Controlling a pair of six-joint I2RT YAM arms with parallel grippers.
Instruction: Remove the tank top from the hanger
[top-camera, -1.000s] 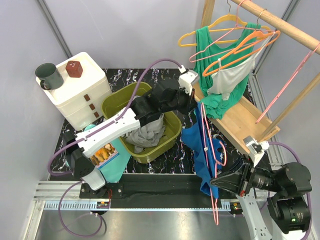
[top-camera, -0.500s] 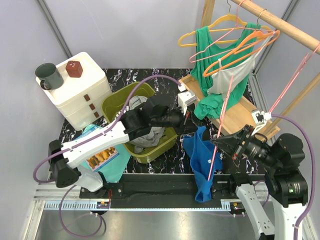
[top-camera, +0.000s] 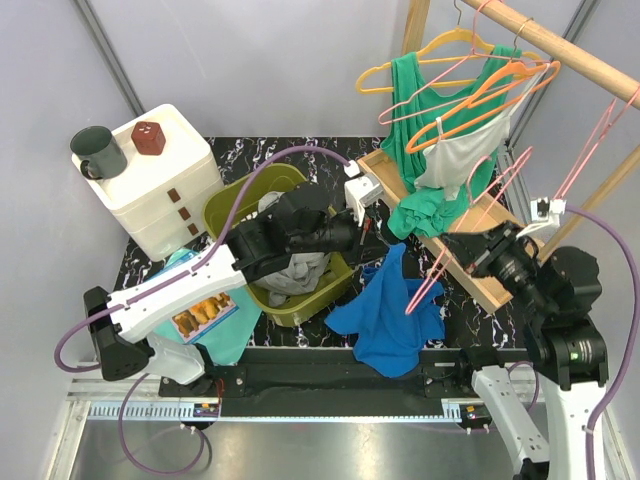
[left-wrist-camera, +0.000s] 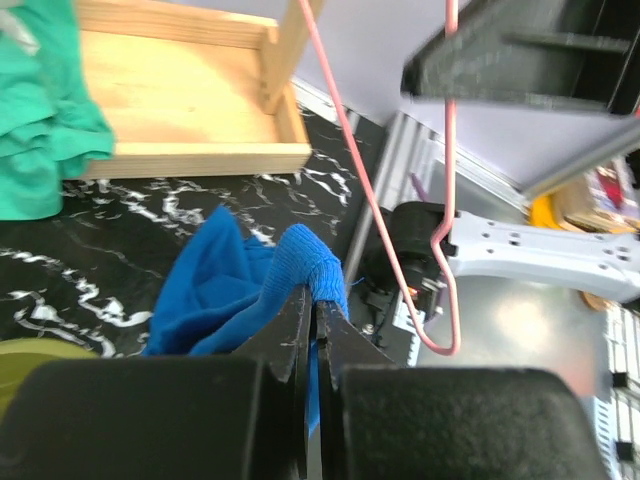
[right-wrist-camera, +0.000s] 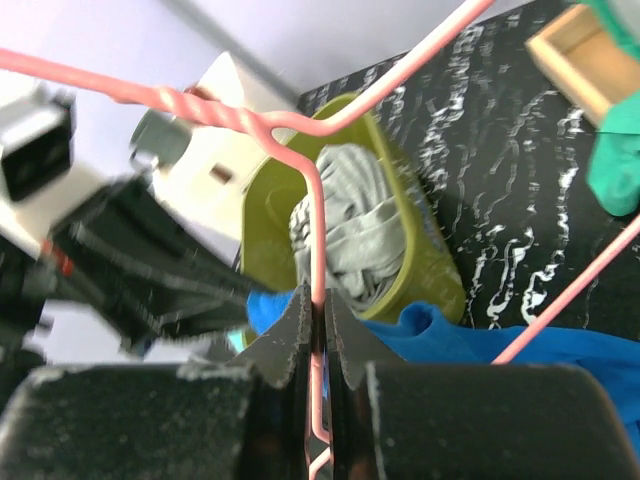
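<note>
My right gripper rises outward to the bare part of the rack's rod (top-camera: 585, 62) next and releases the pink hanger (top-camera: 415, 300), as the hanger is clear of the tank top.
The blue tank top (top-camera: 392, 318) lies crumpled on the black marble table, with one corner lifted. My left gripper (top-camera: 378, 238) is shut on that corner. In the left wrist view the jaws (left-wrist-camera: 315, 305) pinch a fold of the blue fabric (left-wrist-camera: 225, 290). My right gripper (top-camera: 463, 250) is shut on the pink wire hanger (top-camera: 415, 300) and holds it tilted above the tank top. In the right wrist view the jaws (right-wrist-camera: 318, 305) clamp the hanger wire (right-wrist-camera: 316, 215), with the tank top (right-wrist-camera: 500, 340) below. In the left wrist view the hanger (left-wrist-camera: 385, 225) hangs clear of the cloth.
An olive bin (top-camera: 345, 262) holding grey cloth stands left of the tank top. A white drawer unit (top-camera: 165, 185) with a mug is at the back left. A wooden rack (top-camera: 470, 235) with green and white garments on hangers stands at the right. A teal cloth (top-camera: 225, 335) lies front left.
My right gripper lifted the hanger up and to the right. The blue tank top came off it and dropped onto the table. My left gripper pulled back left with the fabric.
</note>
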